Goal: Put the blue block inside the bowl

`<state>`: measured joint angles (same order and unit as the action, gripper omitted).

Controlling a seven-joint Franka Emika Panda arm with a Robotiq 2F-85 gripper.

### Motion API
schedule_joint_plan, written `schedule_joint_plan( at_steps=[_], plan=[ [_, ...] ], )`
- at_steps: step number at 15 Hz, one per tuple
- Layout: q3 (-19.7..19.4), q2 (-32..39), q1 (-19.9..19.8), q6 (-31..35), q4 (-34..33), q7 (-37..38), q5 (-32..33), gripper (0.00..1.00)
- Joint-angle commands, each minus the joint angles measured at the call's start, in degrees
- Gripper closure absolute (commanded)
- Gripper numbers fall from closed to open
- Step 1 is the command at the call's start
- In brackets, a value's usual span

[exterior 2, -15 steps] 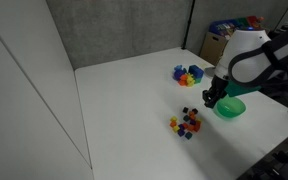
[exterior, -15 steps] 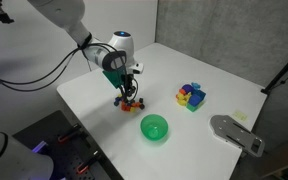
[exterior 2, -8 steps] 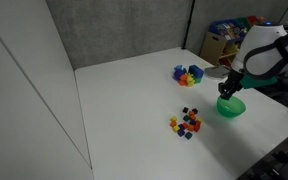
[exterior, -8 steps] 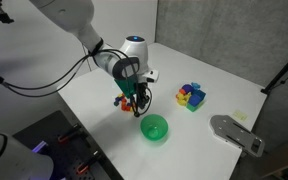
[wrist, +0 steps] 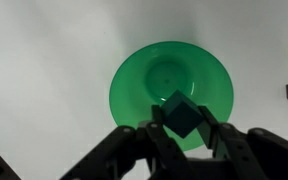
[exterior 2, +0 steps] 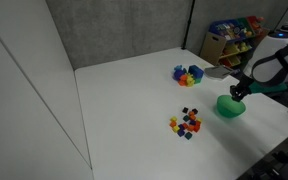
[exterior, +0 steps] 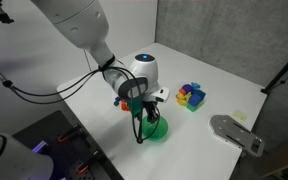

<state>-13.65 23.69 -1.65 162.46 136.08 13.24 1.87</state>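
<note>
My gripper should next lower the blue block into the bowl [exterior: 154, 130], slightly toward the bowl's side by the small coloured blocks.
My gripper [wrist: 182, 128] is shut on the blue block [wrist: 181, 113], a tiny dark blue cube held tilted between the fingertips. In the wrist view it hangs directly above the bowl [wrist: 139, 88], a round bright green bowl that is empty inside. In both exterior views the gripper [exterior: 147, 117] [exterior 2: 239, 92] sits just over the bowl [exterior: 158, 130] [exterior 2: 228, 107], and the block itself is too small to make out there.
A pile of small coloured blocks [exterior 2: 187, 123] lies on the white table beside the bowl. A larger blue, yellow and purple joined piece [exterior: 191, 96] [exterior 2: 188, 74] stands farther back. A grey flat object [exterior: 236, 133] lies near the table edge.
The gripper has moved from the pile of small blocks across to a spot over the green bowl, carrying the blue block.
</note>
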Motion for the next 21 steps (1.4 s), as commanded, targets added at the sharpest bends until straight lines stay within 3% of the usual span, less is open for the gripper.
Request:
schedule_joint_plan(
  at_steps=[1,10,19,20,21],
  plan=[
    [-1.3,4.6,0.0,4.0,-0.9,0.4,0.4,0.85],
    [0.9,12.3,0.5,7.3,-2.3,-0.8,-2.0,0.85],
    [8.7,11.5,-2.4,6.1,-1.6,-2.6,-6.2,0.85],
    [9.3,11.0,-2.7,5.7,-1.4,-2.9,-6.6,0.35],
    [9.6,10.6,-2.8,5.6,-1.2,-3.0,-6.8,0.34]
  ],
)
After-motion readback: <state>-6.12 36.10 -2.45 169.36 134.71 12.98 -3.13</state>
